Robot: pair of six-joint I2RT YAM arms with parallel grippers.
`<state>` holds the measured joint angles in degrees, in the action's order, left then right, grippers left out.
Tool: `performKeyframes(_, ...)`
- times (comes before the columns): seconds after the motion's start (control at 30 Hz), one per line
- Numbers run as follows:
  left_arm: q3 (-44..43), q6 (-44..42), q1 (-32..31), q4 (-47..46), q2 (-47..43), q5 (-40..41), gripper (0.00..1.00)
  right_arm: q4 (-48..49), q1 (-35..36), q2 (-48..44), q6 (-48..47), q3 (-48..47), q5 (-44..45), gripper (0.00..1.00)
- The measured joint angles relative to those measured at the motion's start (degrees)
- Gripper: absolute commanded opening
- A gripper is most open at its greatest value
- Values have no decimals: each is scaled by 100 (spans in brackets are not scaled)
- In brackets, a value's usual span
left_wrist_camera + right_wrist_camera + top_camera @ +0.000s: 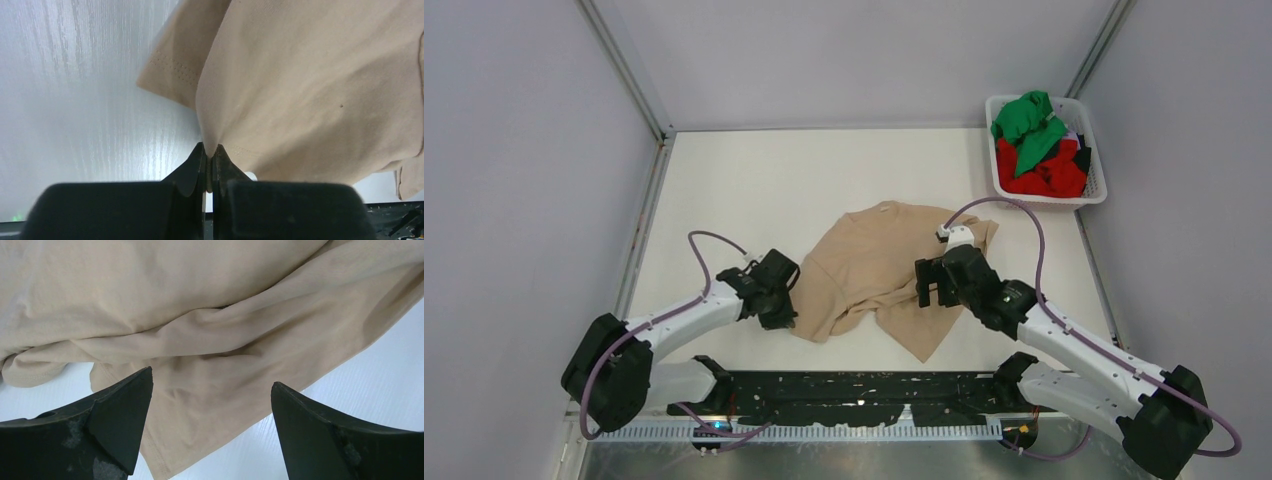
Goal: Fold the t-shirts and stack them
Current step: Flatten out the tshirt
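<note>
The t-shirt's pointed near corner comes between my right gripper's fingers next, as the gripper moves back and down to close on it. That stitched tip lies flat and uncovered on the tabletop.
A beige-tan t-shirt (874, 265) lies crumpled on the white table in the middle. My left gripper (776, 300) is shut on the shirt's left edge; in the left wrist view the cloth (310, 85) is pinched between the closed fingertips (210, 152). My right gripper (932, 283) is open and hovers over the shirt's right part; in the right wrist view its fingers (125, 400) stand wide apart above the wrinkled cloth (210, 350) and hold nothing. A green t-shirt (1027, 122) and a red t-shirt (1046, 175) lie bunched in the basket.
A white lattice basket (1094, 190) stands at the back right corner of the table. Grey walls with metal rails close in the left, back and right sides. A black base rail (854, 390) runs along the near edge.
</note>
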<state>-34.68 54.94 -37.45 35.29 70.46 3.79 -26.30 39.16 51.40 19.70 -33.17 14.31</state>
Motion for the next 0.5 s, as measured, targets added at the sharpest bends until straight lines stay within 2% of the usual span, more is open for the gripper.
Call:
performKeyframes(0.3,-2,-111,-7,83,-457,-2,0,-201,208,-2,127,76,7,97)
performKeyframes(0.5,-138,-293,-7,-33,-929,-11,0,-789,1344,186,767,-7,107,100)
